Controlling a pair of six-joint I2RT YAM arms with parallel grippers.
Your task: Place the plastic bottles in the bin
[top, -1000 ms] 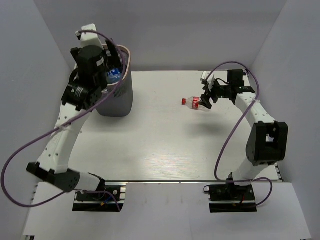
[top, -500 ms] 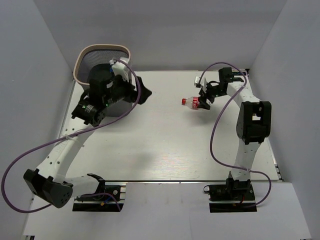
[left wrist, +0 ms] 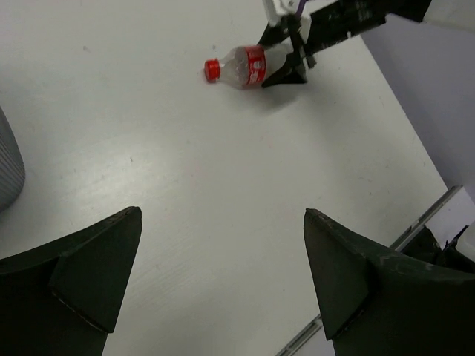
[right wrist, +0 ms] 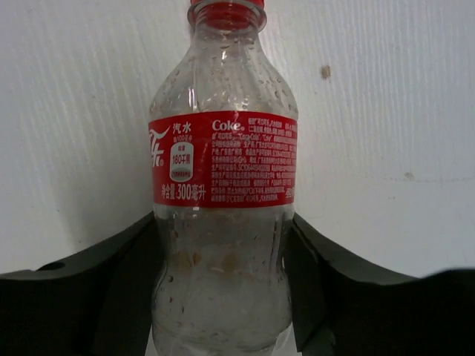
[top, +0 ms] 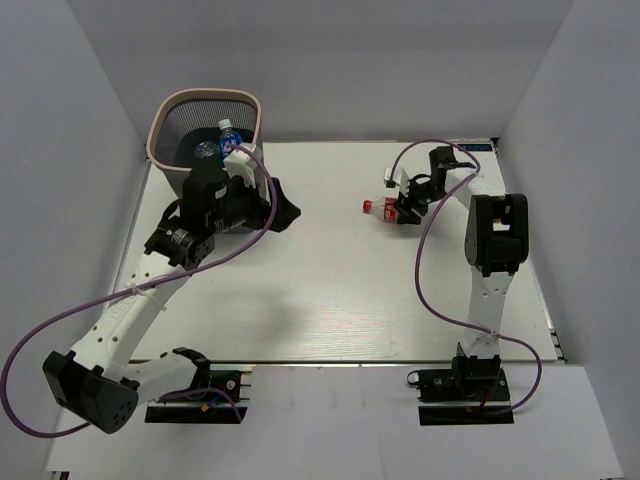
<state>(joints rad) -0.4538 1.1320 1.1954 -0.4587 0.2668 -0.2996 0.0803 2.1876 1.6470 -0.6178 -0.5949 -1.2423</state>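
Observation:
I will next raise my right gripper, as the bin's rim is higher, carry the bottle left in the top view over the bin's opening (top: pixel 199 124), then release it.
A clear bottle with a red label and red cap (top: pixel 384 207) lies low over the table at the back right. My right gripper (top: pixel 405 207) is shut on its lower body. In the right wrist view the bottle (right wrist: pixel 223 163) fills the gap between my two fingers (right wrist: pixel 119 285). The bin (top: pixel 205 96), grey mesh with a beige rim, stands at the back left. A white-capped bottle (top: pixel 227 131) with a blue label shows inside it. My left gripper (top: pixel 285 205) is open and empty, right of the bin. In the left wrist view (left wrist: pixel 223 245) it hangs over bare table, with the red-labelled bottle (left wrist: pixel 243 67) far ahead.
The bin's grey wall (left wrist: pixel 7 167) shows at the left edge of the left wrist view. White walls enclose the table on three sides. The table's near right edge (left wrist: pixel 415 222) has a metal rail.
My left arm has come out from over the bin and swung right and down over the table. My right arm has folded in; its gripper has shut on the bottle, which stays at about the same spot.

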